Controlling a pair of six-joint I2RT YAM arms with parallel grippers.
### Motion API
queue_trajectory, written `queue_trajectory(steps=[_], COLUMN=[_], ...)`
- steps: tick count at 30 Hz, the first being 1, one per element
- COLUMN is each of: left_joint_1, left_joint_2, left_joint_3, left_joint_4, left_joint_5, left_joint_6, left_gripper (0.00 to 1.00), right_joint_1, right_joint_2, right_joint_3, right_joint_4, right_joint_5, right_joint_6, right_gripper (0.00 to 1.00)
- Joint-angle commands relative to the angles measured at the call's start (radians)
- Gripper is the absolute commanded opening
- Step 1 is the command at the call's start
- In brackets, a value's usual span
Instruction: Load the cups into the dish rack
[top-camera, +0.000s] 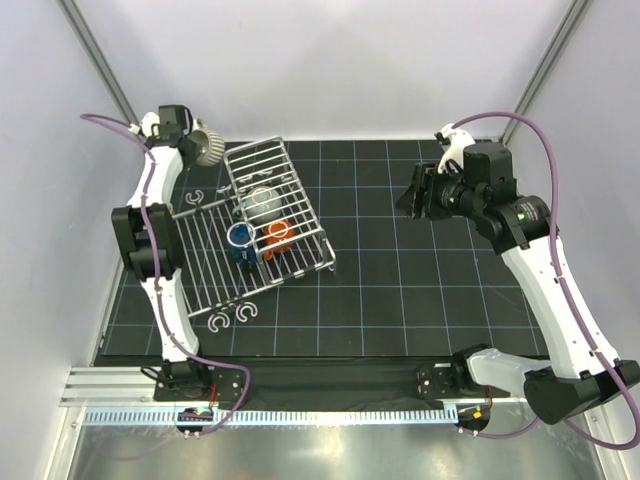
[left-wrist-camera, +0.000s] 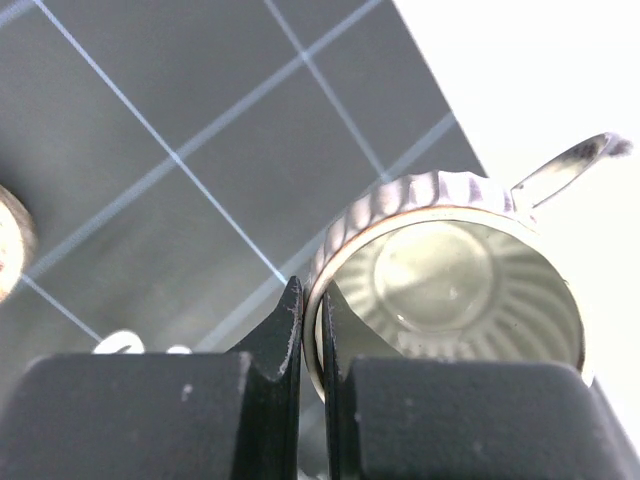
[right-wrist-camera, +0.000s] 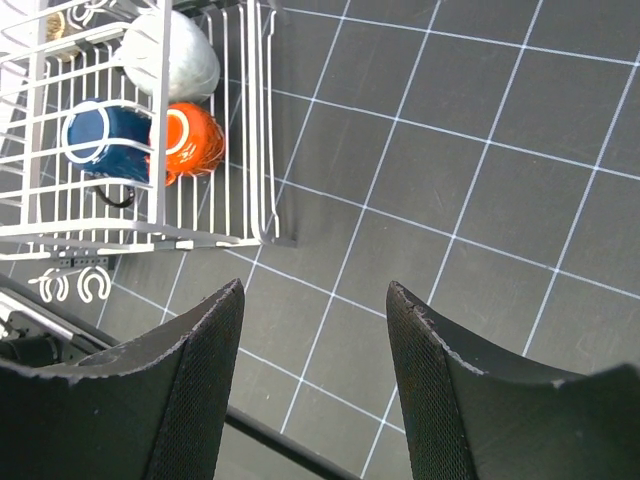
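Note:
My left gripper carries the cup back past the rack (top-camera: 306, 208) next, then lowers and releases it, since bare mat past the basket's near corner (top-camera: 345, 320) lies behind and below the gripper.
The dish rack (top-camera: 306, 208) lies on the left of the black mat, its walled basket to the right. In the basket lie a speckled grey cup (top-camera: 262, 199), a dark blue cup (top-camera: 240, 240) and an orange-red cup (top-camera: 279, 236). My left gripper (top-camera: 192, 143) is raised at the far left corner, beyond the rack. It is shut on the rim of a cream ribbed cup (left-wrist-camera: 450, 270), one finger inside and one outside. My right gripper (top-camera: 414, 194) is open and empty over the mat, right of the rack. The right wrist view shows the rack (right-wrist-camera: 266, 120) and the same three cups.
Small white C-shaped hooks lie on the mat at the rack's near edge (top-camera: 229, 320) and by its far left side (top-camera: 194, 200). A tan rounded object (left-wrist-camera: 10, 245) shows at the left edge of the left wrist view. The gridded mat (top-camera: 430, 290) stretches right of the rack.

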Motion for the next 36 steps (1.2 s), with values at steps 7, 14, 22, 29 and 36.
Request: queue_trajectory(steps=[7,14,22,29,36], left_joint_1=[0.005,0.051,0.068,0.013,-0.197], left_joint_2=[-0.356,-0.520,-0.648,-0.747,-0.841], left_joint_3=[-0.429,-0.661,-0.727,-0.759,-0.759], left_joint_4=[0.440,0.653,0.691,0.767,0.784], left_joint_5=[0.105,0.214,0.263,0.358,0.400], left_joint_6=[-0.225,-0.343,-0.424,-0.481,-0.428], left_gripper=[0.00,0.00,0.00,0.00,0.00], right_joint_1=[-0.003,-0.003,-0.003,-0.003,-0.002], right_joint_2=[-0.093,-0.164,-0.187,-0.188,-0.205], right_joint_3=[0.005,-0.053,-0.061,-0.044,-0.052], right_joint_4=[-0.013,-0.038,-0.070,-0.087,-0.104], right_joint_5=[-0.065,-0.082,-0.107,-0.133,-0.159], right_joint_6=[0.037,0.051,0.054,0.055,0.062], right_gripper=[0.61,0.61,0.61,0.64,0.69])
